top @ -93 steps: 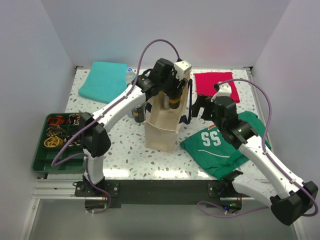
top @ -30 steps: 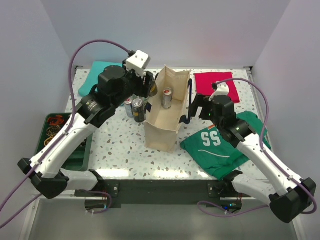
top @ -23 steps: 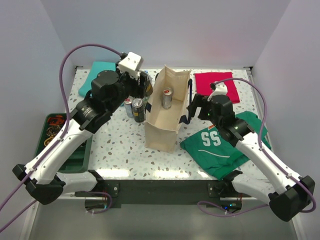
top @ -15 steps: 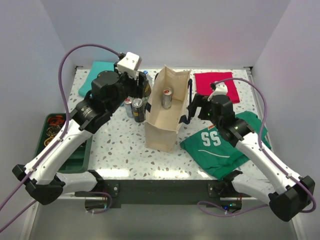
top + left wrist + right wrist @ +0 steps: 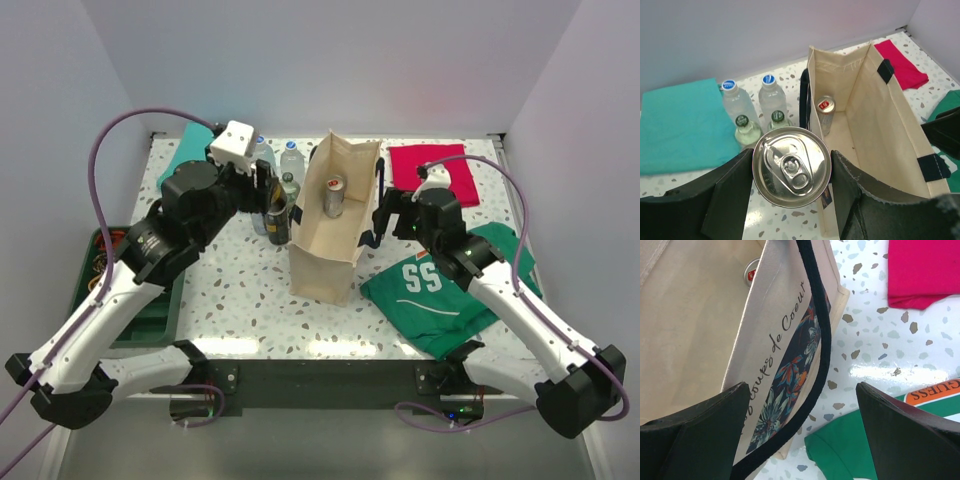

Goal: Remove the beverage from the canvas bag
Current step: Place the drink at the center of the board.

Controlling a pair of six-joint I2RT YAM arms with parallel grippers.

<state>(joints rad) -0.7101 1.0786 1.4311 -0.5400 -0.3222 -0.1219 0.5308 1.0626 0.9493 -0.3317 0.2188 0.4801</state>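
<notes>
I should move my left gripper down past the outer side of the bag and let go of the beverage can (image 5: 791, 167) on the bare table (image 5: 806, 219) beside the bag, because that spot is clear.
The beige canvas bag (image 5: 335, 250) stands upright mid-table, open at the top, and also shows in the left wrist view (image 5: 880, 130). One silver can with a red top (image 5: 334, 196) stands inside it at the far end (image 5: 825, 111). My left gripper (image 5: 270, 200) is just left of the bag, outside it. It is shut on a silver-topped beverage can (image 5: 791, 167) held upright above the table. My right gripper (image 5: 383, 222) is open at the bag's right wall. Its jaws straddle the navy handle (image 5: 822, 340) and the printed side (image 5: 785, 390), gripping nothing.
Two water bottles (image 5: 735, 102) and two small green-capped bottles (image 5: 746, 131) stand left of the bag, with cans (image 5: 258, 218) beside them. A teal cloth (image 5: 195, 150) lies at the back left, a red cloth (image 5: 432, 170) at the back right, a green jersey (image 5: 440, 290) at the right. A green tray (image 5: 95, 290) sits at the left edge.
My left gripper has lifted a can out of the bag and carried it left and up, beside the bottles. The right gripper has stayed at the bag's right wall.
</notes>
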